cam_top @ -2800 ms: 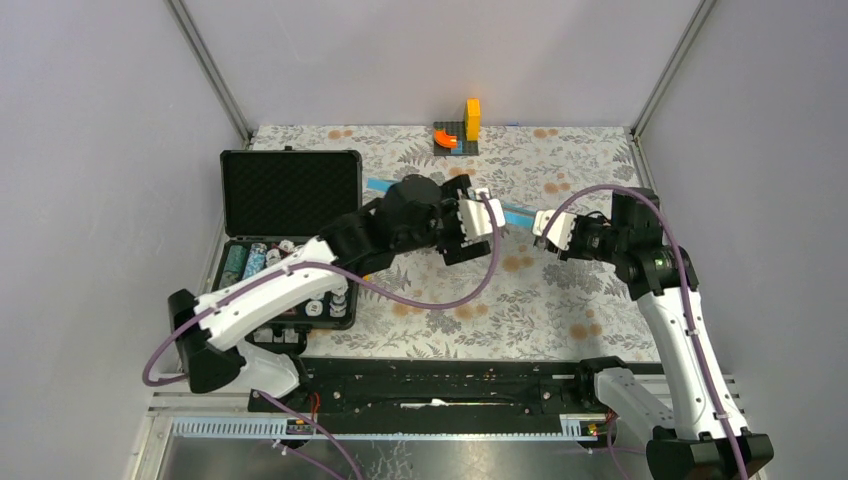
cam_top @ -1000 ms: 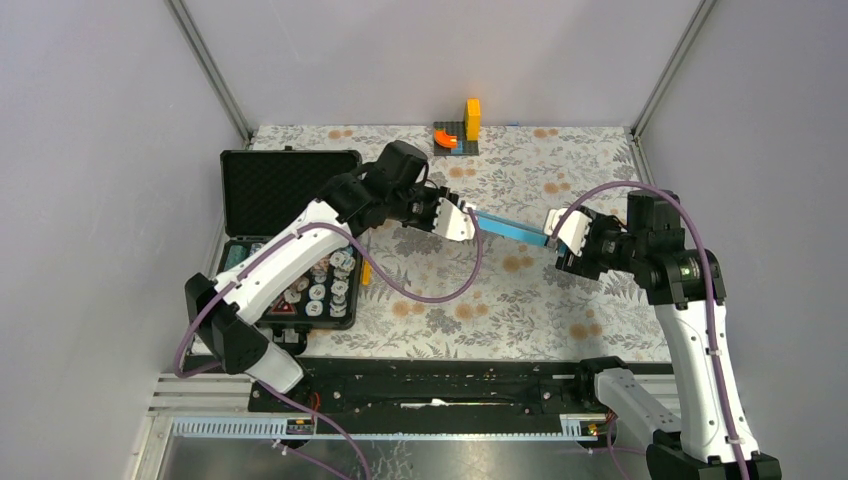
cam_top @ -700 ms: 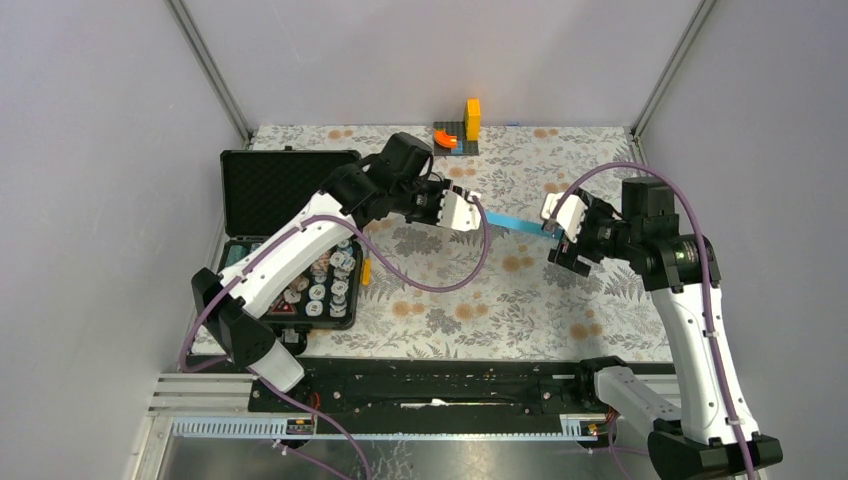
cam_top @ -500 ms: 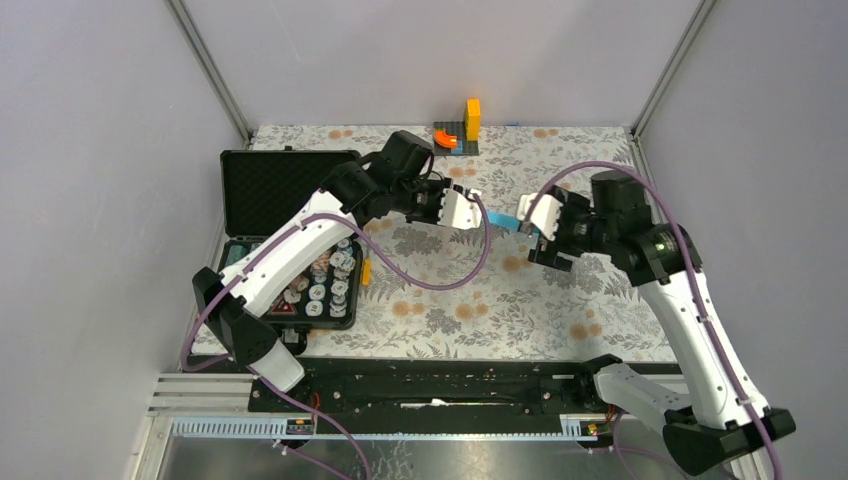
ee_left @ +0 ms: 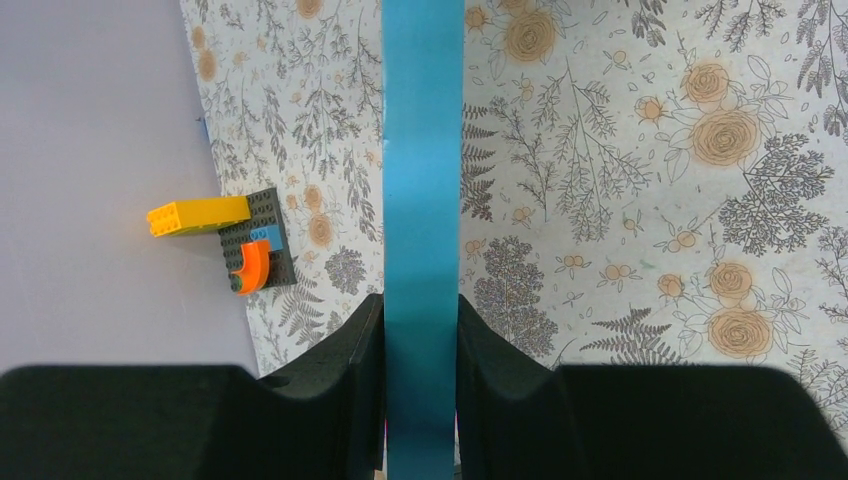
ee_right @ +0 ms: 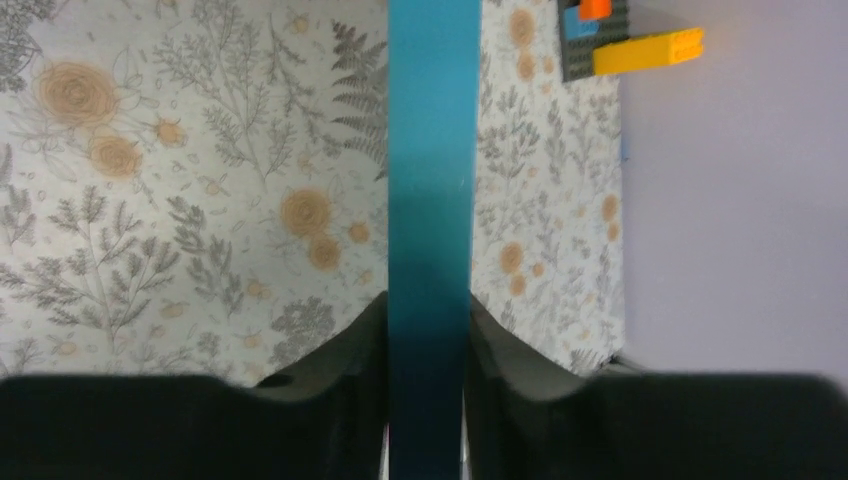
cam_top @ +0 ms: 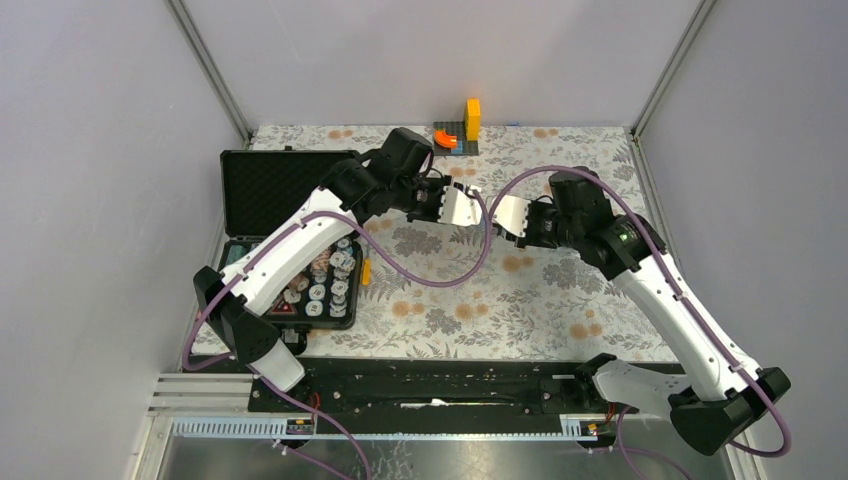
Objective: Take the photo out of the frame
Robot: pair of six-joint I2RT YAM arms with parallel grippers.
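The open middle of the floral table lies clear below my right gripper, so my right gripper will next turn the raised frame, lower it flat there and release the blue edge.
The frame shows edge-on as a blue strip running straight up the left wrist view, lifted above the floral table. My left gripper is shut on that edge, both black fingers pressed against it. The right wrist view has the same blue strip, and my right gripper is shut on it too. From above, the left gripper and right gripper face each other closely over the table's middle, hiding the frame between them. The photo is hidden in every view.
An open black foam-lined case lies at the left, its lower half filled with several small round items. A yellow and orange brick build stands at the back edge. Grey walls close in both sides.
My right gripper opened, slid left along the frame toward the left gripper, and shut on the blue edge again. The left arm moved too, and its gripper closed on the frame.
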